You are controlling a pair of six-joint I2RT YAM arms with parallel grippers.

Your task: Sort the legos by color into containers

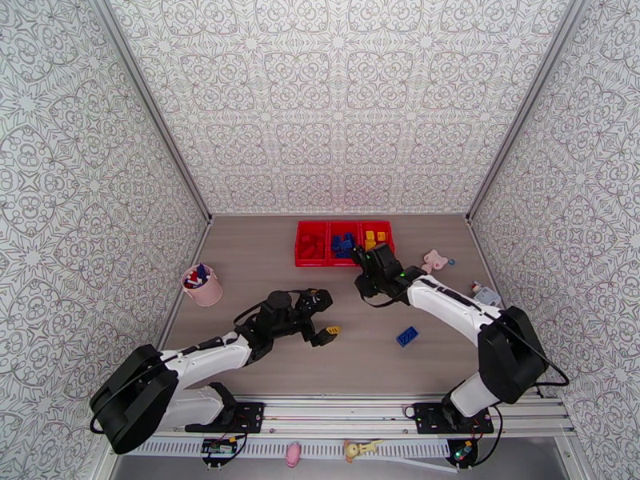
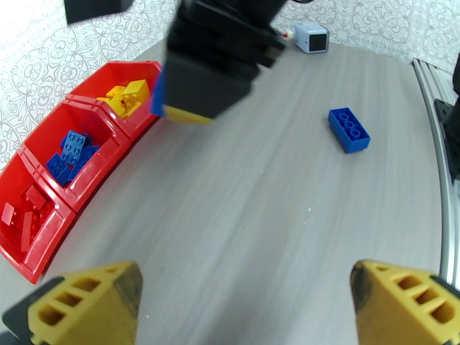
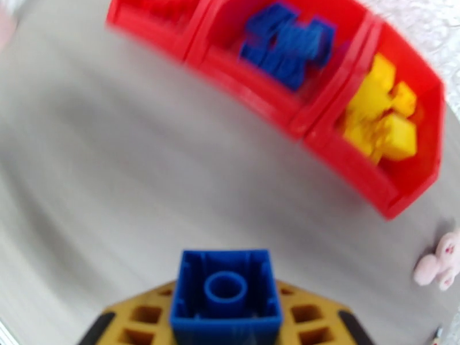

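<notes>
The middle bin with its blue legos lies outward of my right gripper, so I need to move that gripper outward over the bin and release the blue lego.
The containers (image 1: pixel 318 263), three joined red bins, stand at the table's far middle; red, blue and yellow legos lie sorted in them. My right gripper (image 1: pixel 362 261) hovers just in front of the bins, shut on a blue lego (image 3: pixel 225 291) held between its yellow fingers. In the right wrist view the containers (image 3: pixel 241 70) lie ahead, blurred, with blue legos (image 3: pixel 287 41) and yellow legos (image 3: pixel 382 119) inside. A second blue lego (image 1: pixel 407 336) lies loose on the table, also seen as the blue brick (image 2: pixel 348 129). My left gripper (image 1: pixel 324 314) is open and empty over mid-table, its fingertips (image 2: pixel 86 300) wide apart.
A round pink cup (image 1: pixel 202 286) holding small items stands at the left. A pink plush toy (image 1: pixel 434 260) lies right of the bins, and a small blue-white box (image 1: pixel 486 295) sits near the right wall. Patterned walls enclose the table on three sides.
</notes>
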